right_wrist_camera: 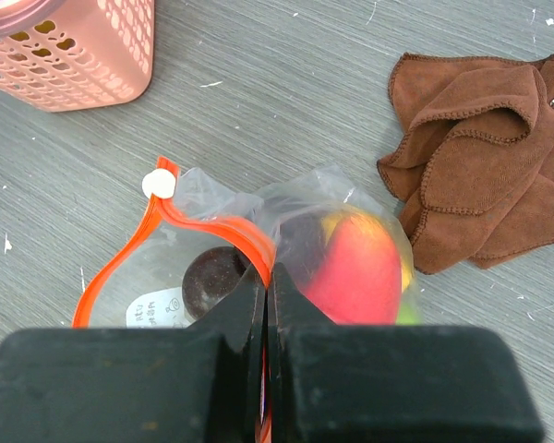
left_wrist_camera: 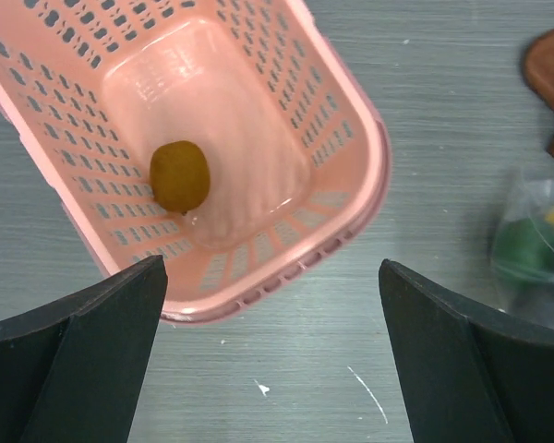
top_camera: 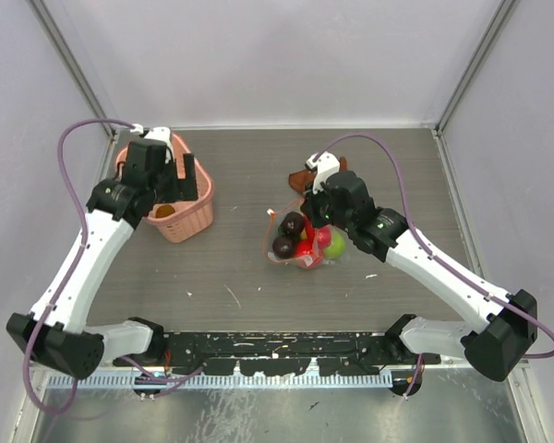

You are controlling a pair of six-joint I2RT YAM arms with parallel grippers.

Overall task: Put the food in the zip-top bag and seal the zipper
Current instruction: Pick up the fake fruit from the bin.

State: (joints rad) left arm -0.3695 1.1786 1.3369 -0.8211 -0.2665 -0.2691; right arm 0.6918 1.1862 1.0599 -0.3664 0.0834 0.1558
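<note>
The robot's left gripper will move down past the basket's rim and close around the brown round food [left_wrist_camera: 179, 176], as the food is still in the pink basket [left_wrist_camera: 355, 120], outside the bag.
The clear zip-top bag [right_wrist_camera: 258, 208] lies mid-table with a red-yellow fruit [right_wrist_camera: 355, 263] and a dark round fruit [right_wrist_camera: 212, 277] inside; it also shows in the top view [top_camera: 300, 242]. Its mouth is open, the orange-red zipper [right_wrist_camera: 203, 231] curving, with a white tab [right_wrist_camera: 157, 185] at the far end. My right gripper [right_wrist_camera: 268, 277] is shut on the zipper strip. My left gripper [left_wrist_camera: 272, 286] is open and empty above the near rim of the pink basket [left_wrist_camera: 355, 120], which holds one brown round food [left_wrist_camera: 178, 175].
A brown cloth [right_wrist_camera: 485, 166] lies crumpled behind the bag, also in the top view [top_camera: 305, 177]. The pink basket [top_camera: 198, 208] stands at the left of the table. Side walls close in the table.
</note>
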